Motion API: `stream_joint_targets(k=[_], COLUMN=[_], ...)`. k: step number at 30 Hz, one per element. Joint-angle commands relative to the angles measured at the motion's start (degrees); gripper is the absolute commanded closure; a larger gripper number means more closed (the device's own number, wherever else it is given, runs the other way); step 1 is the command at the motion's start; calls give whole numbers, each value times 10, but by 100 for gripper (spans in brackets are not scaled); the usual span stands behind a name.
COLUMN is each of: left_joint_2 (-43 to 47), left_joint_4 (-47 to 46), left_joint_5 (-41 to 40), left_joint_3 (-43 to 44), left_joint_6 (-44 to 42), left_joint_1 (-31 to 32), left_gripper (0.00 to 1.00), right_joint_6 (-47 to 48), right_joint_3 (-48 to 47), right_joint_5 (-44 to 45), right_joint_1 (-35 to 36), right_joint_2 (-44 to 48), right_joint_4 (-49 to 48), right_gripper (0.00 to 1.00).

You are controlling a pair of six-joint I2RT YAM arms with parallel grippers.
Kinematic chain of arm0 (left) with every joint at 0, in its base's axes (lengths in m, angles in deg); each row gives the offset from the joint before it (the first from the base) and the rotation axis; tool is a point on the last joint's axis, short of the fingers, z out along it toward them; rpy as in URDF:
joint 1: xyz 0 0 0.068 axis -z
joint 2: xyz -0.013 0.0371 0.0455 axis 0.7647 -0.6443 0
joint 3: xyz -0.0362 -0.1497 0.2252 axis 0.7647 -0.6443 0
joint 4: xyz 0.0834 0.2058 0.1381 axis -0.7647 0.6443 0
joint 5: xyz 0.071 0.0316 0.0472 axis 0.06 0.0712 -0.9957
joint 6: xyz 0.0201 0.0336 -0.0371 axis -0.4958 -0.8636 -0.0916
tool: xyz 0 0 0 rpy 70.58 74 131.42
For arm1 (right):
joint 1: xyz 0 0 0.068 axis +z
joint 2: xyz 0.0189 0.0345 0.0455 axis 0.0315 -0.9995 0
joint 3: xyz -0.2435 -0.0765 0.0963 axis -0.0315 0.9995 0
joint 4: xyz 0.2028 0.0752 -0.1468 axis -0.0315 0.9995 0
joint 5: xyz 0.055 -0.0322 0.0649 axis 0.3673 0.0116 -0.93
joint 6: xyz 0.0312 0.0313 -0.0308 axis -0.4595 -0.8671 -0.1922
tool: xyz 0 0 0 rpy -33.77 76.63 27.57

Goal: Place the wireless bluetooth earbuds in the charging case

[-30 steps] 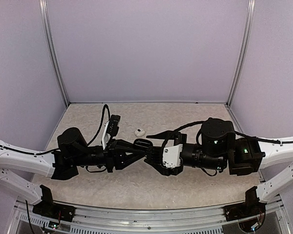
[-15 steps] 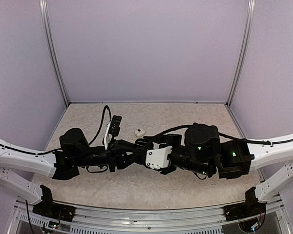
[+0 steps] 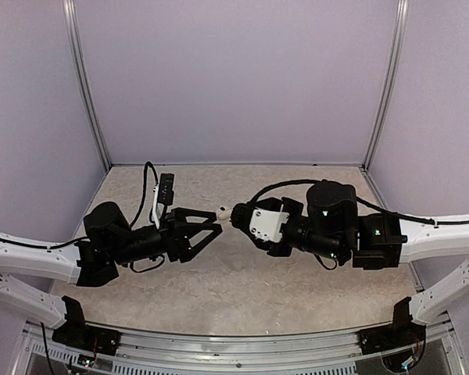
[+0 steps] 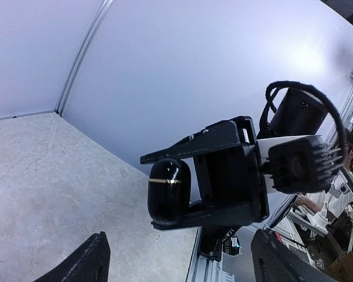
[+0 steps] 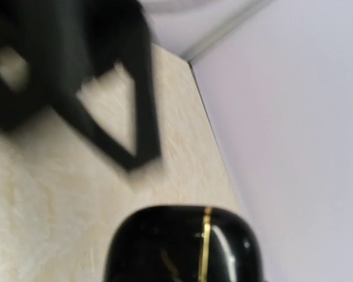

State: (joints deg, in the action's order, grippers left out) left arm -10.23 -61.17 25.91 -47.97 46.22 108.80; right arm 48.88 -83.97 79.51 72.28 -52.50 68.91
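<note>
My right gripper tilts its fingers down next and lowers the charging case [image 4: 169,191] beside the small white rounded thing. It then releases the case on the tabletop, as the case's lid is shut.
The charging case [image 4: 169,191] is glossy black with a thin gold seam, and its lid is closed. My right gripper [image 3: 238,215] is shut on it, one finger above and one below, holding it off the table at mid-table. In the right wrist view the charging case [image 5: 182,247] fills the bottom edge. My left gripper [image 3: 216,222] stands open just left of it, apart from it, with nothing between its fingers [image 4: 88,261]. A small white rounded thing [image 3: 222,210] lies on the table by the two grippers' tips; I cannot tell if it is one of the earbuds.
The beige table [image 3: 297,289] is closed in by lilac walls at the back and both sides. A black and white cable piece [image 3: 162,191] hangs at the left wrist. The metal rail [image 3: 234,351] runs along the near edge.
The left gripper has opened, let go of the case and drawn back to the left. The right gripper has shut on the case and carried it a little towards the back.
</note>
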Motion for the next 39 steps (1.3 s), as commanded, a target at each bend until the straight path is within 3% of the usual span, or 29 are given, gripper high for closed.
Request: stream_joint_targets(k=[1,2,8,15,26,39], left_joint_2=[49,60,116,133,110,102], left_joint_4=[35,54,104,171,198,199], left_joint_5=[-93,-119,-198,-253,-257,-247], left_joint_3=[-19,-20,-39,-33,-28,-35], left_joint_6=[-14,-19,-8,32,40,32], left_joint_1=[-23,-28,-75,-112,-131,-163], left_gripper=[7,2,1,1,1,1], right_joint_6=[-106,-127,-242,-297,-318,-328], right_joint_3=[26,29,10,-73,-215,-317], right_joint_5=[-103,-127,-275,-353,-369,-365], right_joint_1=[-83,-105,-247,-320,-358,-379], right_joint_2=[30,26,-73,-251,-434,-537], right_joint_4=[-31,-31,-17,-12,8,39], right_gripper=[68,68,68,69,69,66])
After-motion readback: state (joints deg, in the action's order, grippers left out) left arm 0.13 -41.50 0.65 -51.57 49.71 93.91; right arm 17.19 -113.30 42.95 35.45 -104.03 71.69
